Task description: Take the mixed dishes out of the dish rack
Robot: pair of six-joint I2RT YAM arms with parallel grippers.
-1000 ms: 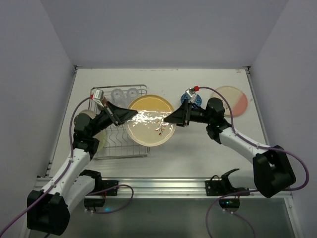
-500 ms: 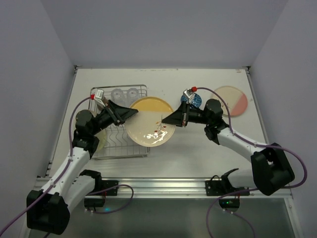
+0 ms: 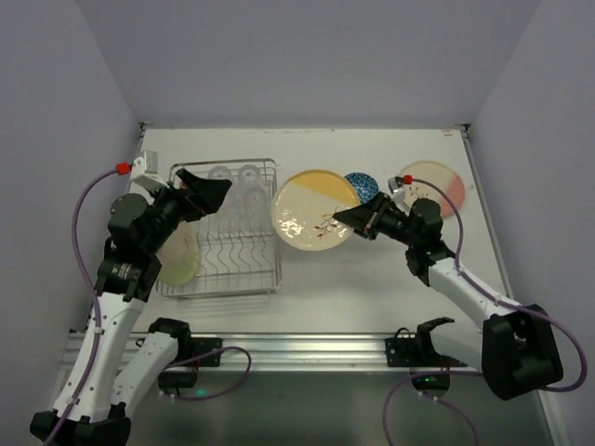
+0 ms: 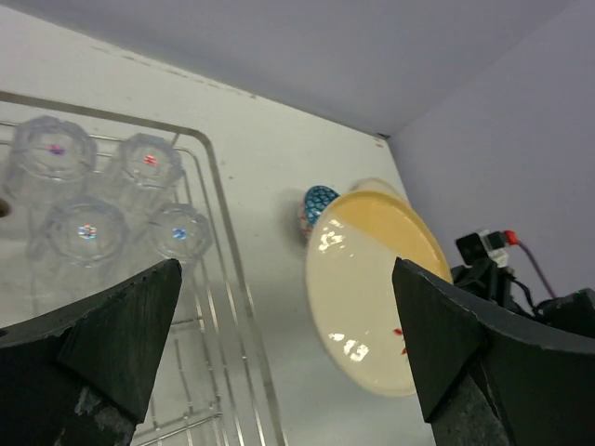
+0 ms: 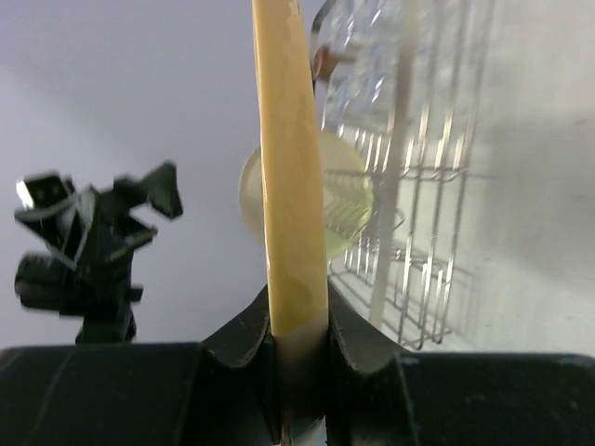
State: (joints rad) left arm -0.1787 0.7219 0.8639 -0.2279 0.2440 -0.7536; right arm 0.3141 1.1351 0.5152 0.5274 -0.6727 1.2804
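Note:
My right gripper carries the large plate past the blue-patterned bowl next, down onto the cream and pink plate, since that lies clear of the rack (image 3: 278, 243).
The large cream and yellow plate (image 3: 314, 210) hangs tilted just right of the dish rack (image 3: 278, 243), with my right gripper (image 3: 359, 218) shut on its right rim. In the right wrist view the plate's edge (image 5: 288, 167) sits pinched between both pads (image 5: 297, 311). My left gripper (image 3: 206, 190) hovers open over the rack's back left, holding nothing; its view looks between wide jaws (image 4: 286, 269) at the plate (image 4: 372, 288). Several clear glasses (image 3: 234, 177) stand in the rack's far end. A pale green plate (image 3: 177, 256) leans at the rack's left side.
A small blue-patterned bowl (image 3: 361, 184) sits on the table right behind the held plate. A cream and pink plate (image 3: 435, 188) lies at the far right. Pale grey side walls border the table on both sides.
The left gripper has let go of the large plate, opened wide and drawn back left over the rack. The right gripper has closed on the plate and carried it right, away from the rack.

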